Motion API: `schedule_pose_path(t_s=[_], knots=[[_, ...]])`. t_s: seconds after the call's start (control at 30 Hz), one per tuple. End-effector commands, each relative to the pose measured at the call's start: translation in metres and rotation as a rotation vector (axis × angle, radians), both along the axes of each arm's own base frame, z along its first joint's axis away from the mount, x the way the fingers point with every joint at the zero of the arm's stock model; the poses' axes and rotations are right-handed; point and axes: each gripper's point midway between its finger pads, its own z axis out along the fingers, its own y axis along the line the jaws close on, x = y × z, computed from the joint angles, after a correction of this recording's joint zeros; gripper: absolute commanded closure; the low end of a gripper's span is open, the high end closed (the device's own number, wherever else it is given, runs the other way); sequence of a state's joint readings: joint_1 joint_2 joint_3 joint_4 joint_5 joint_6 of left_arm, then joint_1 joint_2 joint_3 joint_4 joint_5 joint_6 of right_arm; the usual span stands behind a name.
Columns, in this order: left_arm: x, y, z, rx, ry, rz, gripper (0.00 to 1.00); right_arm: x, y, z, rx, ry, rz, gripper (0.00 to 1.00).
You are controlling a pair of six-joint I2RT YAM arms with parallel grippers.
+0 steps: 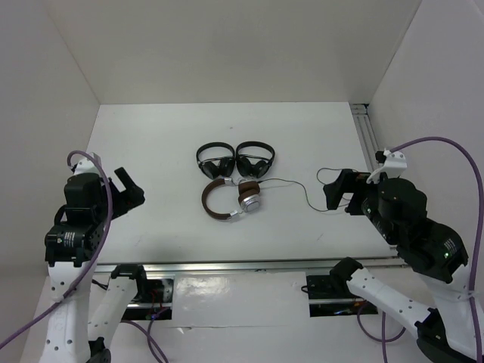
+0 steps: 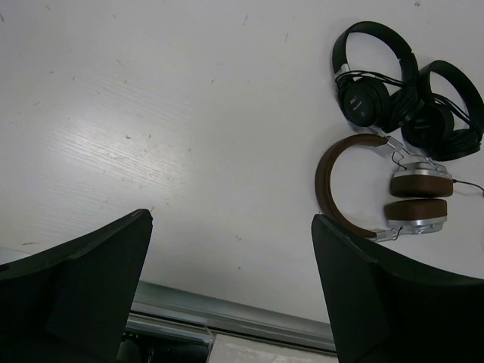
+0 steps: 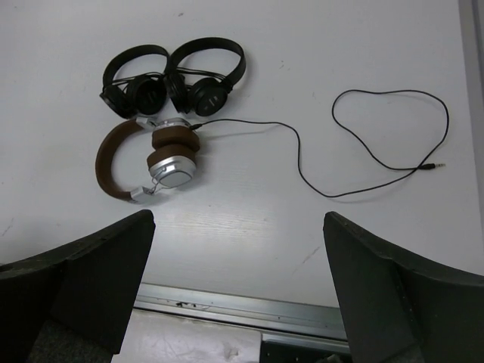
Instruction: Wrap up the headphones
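Note:
My left gripper is facing the brown headband's outer curve (image 1: 205,200) (image 2: 323,181), opposite the headphones' cups, so next it needs to go to the right in the top view and lower onto that curve.
The brown headphones (image 1: 231,200) lie flat mid-table, brown headband to the left, silver cups to the right. They also show in the left wrist view (image 2: 382,195) and the right wrist view (image 3: 151,162). Their thin dark cable (image 3: 363,151) runs right from the cups and ends in a loose loop with the plug on the table. It also shows from above (image 1: 302,189). My left gripper (image 1: 127,190) is open and empty, raised at the table's left side. My right gripper (image 1: 339,190) is open and empty, above the cable's loop at the right.
Two small all-black headphones (image 1: 234,160) lie side by side just behind the brown ones. A metal rail (image 1: 257,266) runs along the table's near edge and another (image 1: 366,140) along the right side. White walls enclose the table.

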State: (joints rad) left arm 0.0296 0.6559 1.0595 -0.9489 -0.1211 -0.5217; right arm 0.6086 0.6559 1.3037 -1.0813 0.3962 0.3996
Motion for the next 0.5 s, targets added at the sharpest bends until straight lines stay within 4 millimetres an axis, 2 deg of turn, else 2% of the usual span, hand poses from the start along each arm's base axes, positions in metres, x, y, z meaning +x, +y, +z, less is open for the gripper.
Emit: schedule_pose_path(t_s=[0.0, 0.03, 0.07, 0.13, 0.17, 0.2, 0.23, 0.27, 0.3, 0.33, 0.4, 0.43, 0.47], knots=[[0.006, 0.000, 0.013, -0.014, -0.059, 0.010, 0.00, -0.001, -0.001, 0.017, 0.023, -0.050, 0.005, 0.00], [0.007, -0.002, 0.006, -0.013, -0.037, -0.008, 0.00, -0.003, 0.003, 0.017, 0.032, -0.044, 0.029, 0.00], [0.009, -0.008, 0.008, -0.030, -0.048, -0.033, 0.00, -0.003, 0.007, 0.019, 0.045, -0.050, 0.047, 0.00], [0.013, -0.014, -0.002, -0.050, -0.026, -0.061, 0.00, -0.009, 0.015, 0.034, 0.115, -0.120, 0.104, 0.00], [0.015, -0.017, 0.001, -0.061, -0.041, -0.077, 0.00, -0.014, 0.028, 0.033, 0.138, -0.130, 0.182, 0.00], [0.016, -0.030, -0.002, -0.104, -0.040, -0.131, 0.00, -0.020, 0.031, 0.047, 0.181, -0.203, 0.220, 0.00], [0.018, -0.036, -0.006, -0.135, -0.039, -0.147, 0.00, -0.023, 0.036, 0.048, 0.199, -0.216, 0.255, 0.00], [0.026, -0.041, -0.001, -0.160, -0.077, -0.168, 0.00, -0.024, 0.047, 0.041, 0.196, -0.200, 0.309, 0.00], [0.028, -0.053, -0.002, -0.199, -0.086, -0.215, 0.00, -0.024, 0.049, 0.037, 0.194, -0.190, 0.318, 0.00], [0.033, -0.060, -0.013, -0.237, -0.056, -0.219, 0.00, -0.021, 0.051, 0.035, 0.198, -0.174, 0.315, 0.00], [0.047, -0.073, -0.019, -0.263, -0.060, -0.252, 0.00, -0.013, 0.057, 0.017, 0.166, -0.108, 0.312, 0.00], [0.055, -0.078, -0.041, -0.284, 0.008, -0.243, 0.00, -0.013, 0.057, 0.017, 0.166, -0.108, 0.312, 0.00], [0.060, -0.092, -0.050, -0.278, 0.029, -0.288, 0.00, -0.010, 0.059, 0.009, 0.155, -0.086, 0.311, 0.00]])
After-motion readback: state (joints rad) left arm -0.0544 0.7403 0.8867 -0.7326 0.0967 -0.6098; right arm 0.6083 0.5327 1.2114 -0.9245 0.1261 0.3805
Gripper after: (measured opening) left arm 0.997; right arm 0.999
